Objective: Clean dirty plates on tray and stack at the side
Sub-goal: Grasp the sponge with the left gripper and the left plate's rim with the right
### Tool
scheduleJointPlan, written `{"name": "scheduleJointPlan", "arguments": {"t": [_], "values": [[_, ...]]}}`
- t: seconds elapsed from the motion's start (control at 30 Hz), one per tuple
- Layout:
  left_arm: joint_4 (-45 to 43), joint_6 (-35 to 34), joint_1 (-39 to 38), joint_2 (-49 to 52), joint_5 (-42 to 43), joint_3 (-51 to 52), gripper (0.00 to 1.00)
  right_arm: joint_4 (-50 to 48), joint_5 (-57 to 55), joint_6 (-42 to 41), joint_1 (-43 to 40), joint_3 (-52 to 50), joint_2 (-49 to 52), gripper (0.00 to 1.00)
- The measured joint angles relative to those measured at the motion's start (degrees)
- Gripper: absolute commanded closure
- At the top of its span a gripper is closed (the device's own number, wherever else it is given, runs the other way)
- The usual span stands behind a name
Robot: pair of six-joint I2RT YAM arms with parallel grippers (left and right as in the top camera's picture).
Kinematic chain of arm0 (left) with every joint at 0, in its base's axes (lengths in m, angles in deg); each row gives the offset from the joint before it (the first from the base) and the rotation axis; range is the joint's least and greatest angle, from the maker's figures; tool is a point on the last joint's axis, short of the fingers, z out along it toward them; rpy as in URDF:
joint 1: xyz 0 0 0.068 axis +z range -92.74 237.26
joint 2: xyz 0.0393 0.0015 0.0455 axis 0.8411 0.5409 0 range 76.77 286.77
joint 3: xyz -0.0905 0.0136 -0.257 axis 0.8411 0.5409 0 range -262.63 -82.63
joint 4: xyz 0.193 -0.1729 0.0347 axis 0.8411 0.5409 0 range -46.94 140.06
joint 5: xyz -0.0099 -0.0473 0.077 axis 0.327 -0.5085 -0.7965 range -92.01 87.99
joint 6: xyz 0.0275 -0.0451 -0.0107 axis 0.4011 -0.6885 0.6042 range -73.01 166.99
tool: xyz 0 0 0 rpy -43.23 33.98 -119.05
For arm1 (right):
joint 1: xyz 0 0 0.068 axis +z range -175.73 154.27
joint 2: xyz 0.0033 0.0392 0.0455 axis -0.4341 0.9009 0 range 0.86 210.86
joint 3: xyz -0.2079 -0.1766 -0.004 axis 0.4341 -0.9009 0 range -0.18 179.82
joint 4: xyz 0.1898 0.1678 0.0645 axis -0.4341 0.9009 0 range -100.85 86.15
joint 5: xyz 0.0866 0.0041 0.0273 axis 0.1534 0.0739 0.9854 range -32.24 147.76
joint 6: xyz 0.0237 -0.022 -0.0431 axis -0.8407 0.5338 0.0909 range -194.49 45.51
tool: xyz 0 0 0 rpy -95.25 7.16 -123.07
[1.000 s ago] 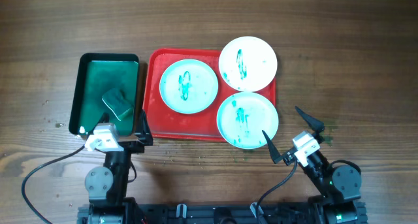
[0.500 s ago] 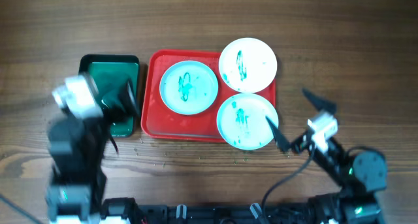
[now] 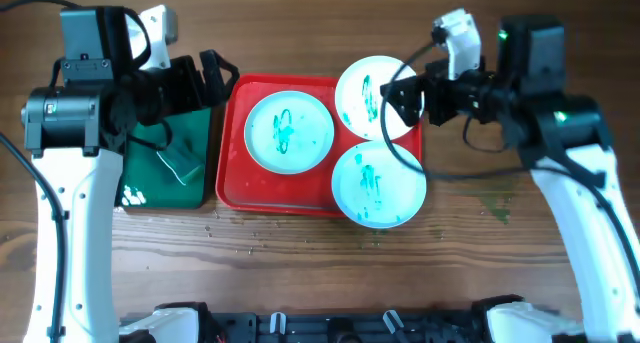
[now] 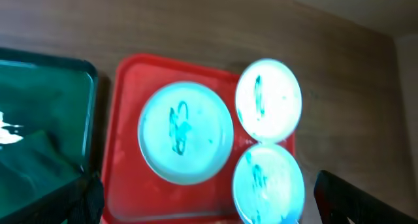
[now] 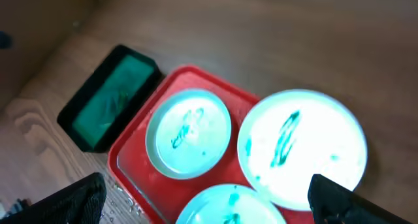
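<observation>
My right gripper goes down and to the left in the overhead view next, onto the inside plate's rim (image 3: 331, 140) (image 5: 226, 143) there, with bare red tray between the plates.
Three white plates with teal smears are in view. One plate (image 3: 289, 131) lies inside the red tray (image 3: 232, 173). A second plate (image 3: 378, 185) and a third (image 3: 372, 73) overlap the tray's right rim. My left gripper (image 3: 205, 83) hangs open and empty, high over the tray's far left corner. My right gripper (image 3: 402, 95) hangs open and empty, high over the far right plate. The left wrist view shows the plates (image 4: 186, 132) (image 4: 268, 100) (image 4: 268, 185) beyond its open jaws (image 4: 209, 211). The right wrist view shows them (image 5: 189, 132) (image 5: 300, 149) (image 5: 228, 208) beyond its open jaws (image 5: 212, 208).
A dark green tray (image 3: 165, 188) stands left of the red tray, with a narrow gap between them and a green sponge (image 3: 180, 168) inside. Small crumbs or droplets speckle the wooden table (image 3: 300, 243) in front of the trays. A green stain (image 3: 497, 205) marks the table at the right.
Both arms have risen from the table's front edge and swung toward the back. The left now hangs by the green tray, the right over the far right plate. The plates have not moved.
</observation>
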Motion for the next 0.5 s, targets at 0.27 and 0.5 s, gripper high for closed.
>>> {"name": "scheduleJointPlan", "arguments": {"t": [0.27,0.5], "values": [[4.2,-12.0,0.1,3.4,-15.0,-0.3,0.03,-0.4,-7.5,-13.8,5.3,0.5,11.4,0.42],[6.1,-21.9,5.2,10.4,-24.9,-0.3,0.0,-2.5,-19.5,-23.6,17.3,6.9,25.9,0.64]]}}
